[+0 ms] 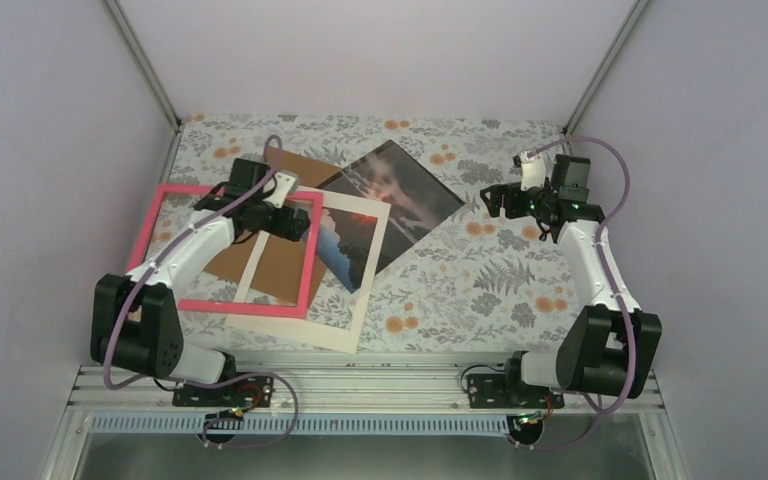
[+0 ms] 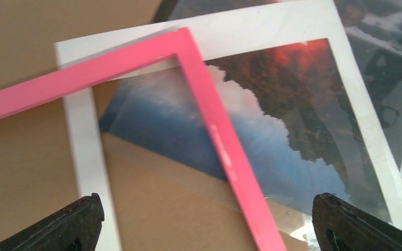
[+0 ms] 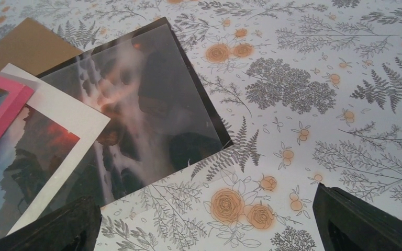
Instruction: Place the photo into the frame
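The frame (image 1: 230,305) overlaps the mat, so my left gripper's open fingers will next lower around the frame's pink bar below and close.
The photo (image 1: 405,195), a dark glossy sunset print, lies tilted at mid-table, its lower left part under a white card mat (image 1: 360,300). The pink frame (image 1: 230,305) lies flat on the left, overlapping the mat and a brown board (image 1: 280,265). My left gripper (image 1: 285,222) hovers open over the frame's far right corner (image 2: 186,44); between its fingers (image 2: 78,225) I see the pink bar, the mat (image 2: 84,151) and the photo (image 2: 293,104) in the mat's window. My right gripper (image 1: 495,200) is open above bare cloth just right of the photo (image 3: 152,104), holding nothing.
A floral tablecloth (image 1: 480,280) covers the table. Grey walls close in the left, back and right sides. The brown board (image 3: 31,47) sticks out behind the mat (image 3: 68,115) and frame (image 3: 0,110). A metal rail (image 1: 360,385) runs along the near edge.
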Motion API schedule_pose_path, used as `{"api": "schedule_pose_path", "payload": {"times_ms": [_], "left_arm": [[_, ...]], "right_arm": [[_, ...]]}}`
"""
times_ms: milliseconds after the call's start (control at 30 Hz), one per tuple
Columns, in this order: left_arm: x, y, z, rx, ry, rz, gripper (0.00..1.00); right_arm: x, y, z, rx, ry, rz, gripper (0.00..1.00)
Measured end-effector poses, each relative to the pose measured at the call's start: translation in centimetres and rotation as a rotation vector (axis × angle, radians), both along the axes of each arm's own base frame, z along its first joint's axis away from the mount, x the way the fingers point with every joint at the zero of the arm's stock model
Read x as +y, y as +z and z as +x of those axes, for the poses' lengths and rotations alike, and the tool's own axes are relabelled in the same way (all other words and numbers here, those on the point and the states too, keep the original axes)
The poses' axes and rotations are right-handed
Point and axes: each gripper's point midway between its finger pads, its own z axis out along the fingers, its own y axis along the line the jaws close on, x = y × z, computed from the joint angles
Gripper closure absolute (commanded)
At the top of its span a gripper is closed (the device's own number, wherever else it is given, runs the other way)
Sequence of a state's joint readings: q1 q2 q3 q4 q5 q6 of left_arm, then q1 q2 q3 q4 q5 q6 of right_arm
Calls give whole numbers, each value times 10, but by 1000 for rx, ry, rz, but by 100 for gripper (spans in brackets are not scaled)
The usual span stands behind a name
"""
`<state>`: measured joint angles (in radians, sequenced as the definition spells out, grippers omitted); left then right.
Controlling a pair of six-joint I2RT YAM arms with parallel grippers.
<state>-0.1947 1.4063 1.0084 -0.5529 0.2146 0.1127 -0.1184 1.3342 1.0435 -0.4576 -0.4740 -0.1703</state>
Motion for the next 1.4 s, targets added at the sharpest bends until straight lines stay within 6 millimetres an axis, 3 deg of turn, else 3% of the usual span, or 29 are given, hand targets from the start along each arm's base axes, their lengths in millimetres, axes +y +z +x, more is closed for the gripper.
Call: {"api": "schedule_pose_path", "payload": {"times_ms": [167,333,533,767,933,1033,1133,1400], "left_arm": [[-38,-24,-4,46,-66,17,6],[-59,-55,-7,105,-84,55,9],[-64,-91,-6,163,-55,114,18],[-54,-116,-1,188,8,177,33],[-57,-116,10,166,33,184,48],[-57,-115,19,147,49,194,49],[-56,-113,26,135,61,207,61],[-46,-106,23,159,83,266,76]], "right_arm": [[-4,-4,1,1,-24,-10,0],[-6,-6,0,3,-41,-17,0],[-9,-6,2,-5,-54,-29,0],[-10,-7,3,-2,-58,-32,0],[-10,-13,5,15,-57,-30,0],[-10,-18,6,28,-55,-28,0],[-9,-21,6,36,-50,-22,0],[1,-12,9,-7,-1,12,0]]}}
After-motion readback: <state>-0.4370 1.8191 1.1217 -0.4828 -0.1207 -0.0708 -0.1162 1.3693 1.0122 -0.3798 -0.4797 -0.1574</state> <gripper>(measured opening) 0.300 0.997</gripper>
